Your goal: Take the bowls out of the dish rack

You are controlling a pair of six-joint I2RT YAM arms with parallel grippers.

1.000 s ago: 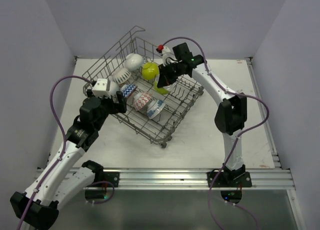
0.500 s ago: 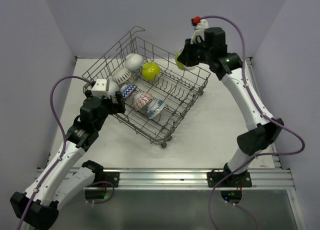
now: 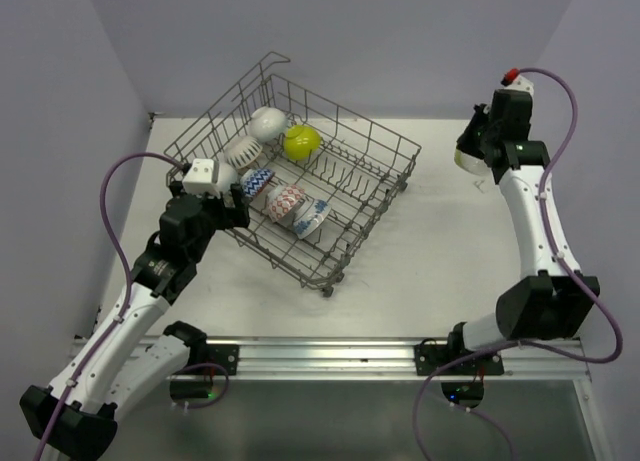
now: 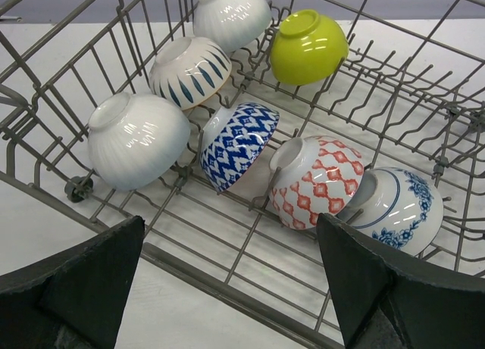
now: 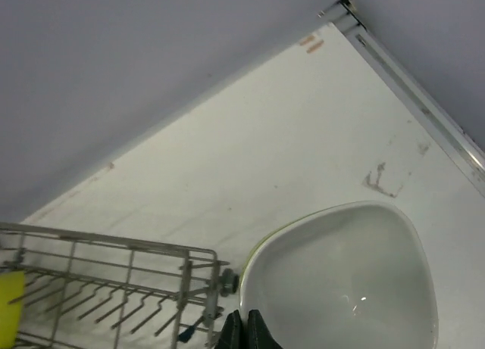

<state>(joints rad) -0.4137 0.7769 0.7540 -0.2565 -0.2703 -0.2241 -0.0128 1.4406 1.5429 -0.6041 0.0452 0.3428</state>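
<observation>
The right gripper moves down next until the lime bowl meets the white top, since the table [image 3: 470, 169] [image 5: 342, 276] beside the rack lies bare under the bowl.
The grey wire dish rack [image 3: 325, 279] sits at an angle at the middle left of the table. Several bowls lie in it: a lime one [image 3: 302, 141], a white one [image 3: 267, 123], a blue-patterned one [image 4: 239, 144], a red-patterned one [image 4: 318, 181], a blue floral one [image 4: 398, 209] and a ribbed white one [image 4: 136, 141]. My left gripper [image 4: 231, 288] is open at the rack's near left rim, with nothing between its fingers. My right gripper [image 5: 244, 330] is shut on the rim of a lime bowl with a white inside [image 5: 341, 281], held over the far right of the table [image 3: 466, 159].
A corner of the rack [image 5: 204, 258] shows just left of the held bowl. The back wall and a metal rail [image 5: 424, 99] along the table's right edge are close to the right arm. The white table top [image 3: 430, 261] lies bare to the right of the rack.
My right arm has lifted the lime bowl out of the rack and swung it to the far right of the table. The left arm has not moved.
</observation>
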